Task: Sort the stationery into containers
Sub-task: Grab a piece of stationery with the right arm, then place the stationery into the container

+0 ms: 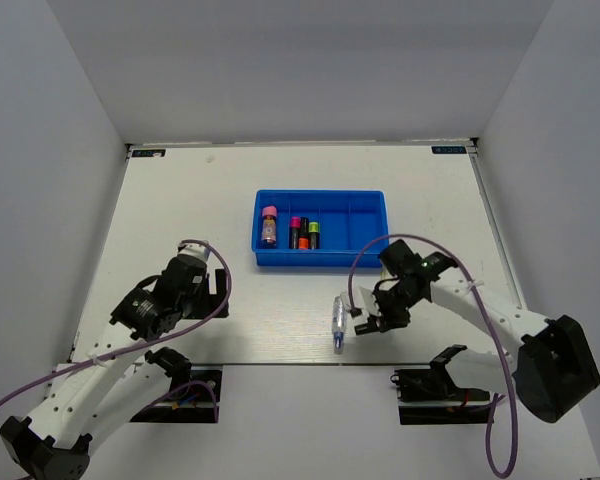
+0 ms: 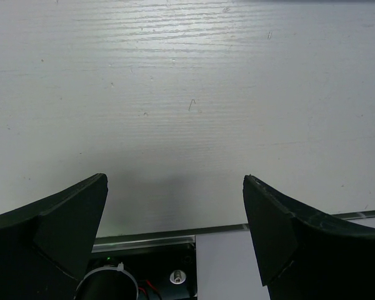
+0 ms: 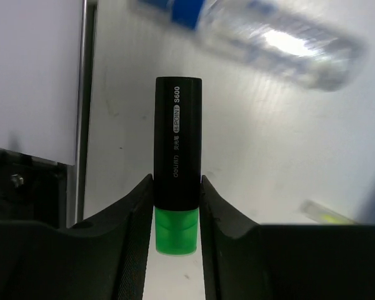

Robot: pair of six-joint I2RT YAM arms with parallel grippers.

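The robot's right gripper will next raise the black highlighter away from the robot's base, turn it over the blue tray's second section (image 1: 305, 229) and then lower the highlighter.
My right gripper (image 3: 176, 182) is shut on a black highlighter (image 3: 177, 144) with a green cap, holding it just above the table. In the top view this gripper (image 1: 366, 322) is at the near middle, right of the clear blue-tipped bottle (image 1: 337, 322). That bottle also shows blurred in the right wrist view (image 3: 269, 37). The blue tray (image 1: 365, 225) holds a pink-capped small bottle (image 1: 269, 225) in its left compartment. Pink (image 1: 294, 232), orange (image 1: 304, 240) and yellow (image 1: 314, 234) capped highlighters lie in the second compartment. My left gripper (image 2: 175, 181) is open and empty over bare table.
A thin pale-yellow stick (image 3: 328, 214) lies on the table right of my right fingers. The table's near metal edge (image 2: 150, 240) is just below the left gripper. The left gripper (image 1: 185, 272) is at the left side. Grey walls enclose the table.
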